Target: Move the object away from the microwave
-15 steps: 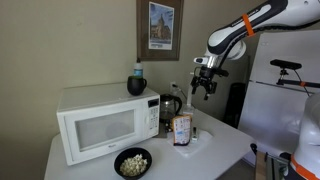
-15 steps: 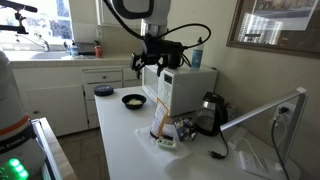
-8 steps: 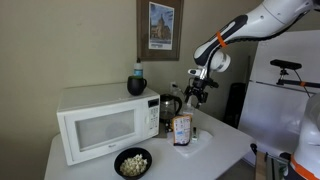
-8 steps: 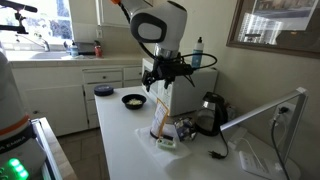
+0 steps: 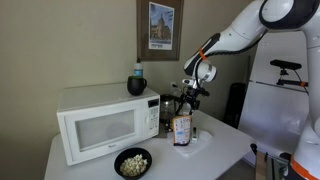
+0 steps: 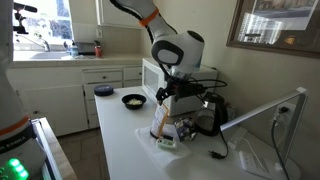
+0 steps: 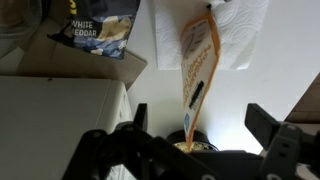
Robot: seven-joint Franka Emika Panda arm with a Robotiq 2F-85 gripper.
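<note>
My gripper moves down slightly next and closes across the packet's top edge (image 5: 183, 117) (image 7: 194, 108), which lies just below, already between its open fingers.
The object is a small upright orange-brown packet (image 5: 181, 130) with a whitish label. It stands on the white counter just in front of the kettle, to the right of the white microwave (image 5: 95, 125). It also shows in an exterior view (image 6: 160, 124) and in the wrist view (image 7: 196, 70). The microwave is mostly hidden behind the arm in an exterior view (image 6: 153, 78). My gripper (image 5: 187, 99) hangs open just above the packet (image 6: 179, 100). In the wrist view its two fingers (image 7: 200, 128) stand either side of the packet's top edge without touching it.
A shiny kettle (image 5: 170, 112) with a black handle stands beside the microwave, right behind the packet. A black bowl of popcorn (image 5: 132, 162) sits at the counter's front. A light-blue bottle (image 5: 137, 82) is on the microwave. A popcorn bag (image 7: 100, 30) lies near the packet.
The arm has swung down and toward the kettle. The gripper has dropped from well above the counter to just over the packet. The packet has not moved.
</note>
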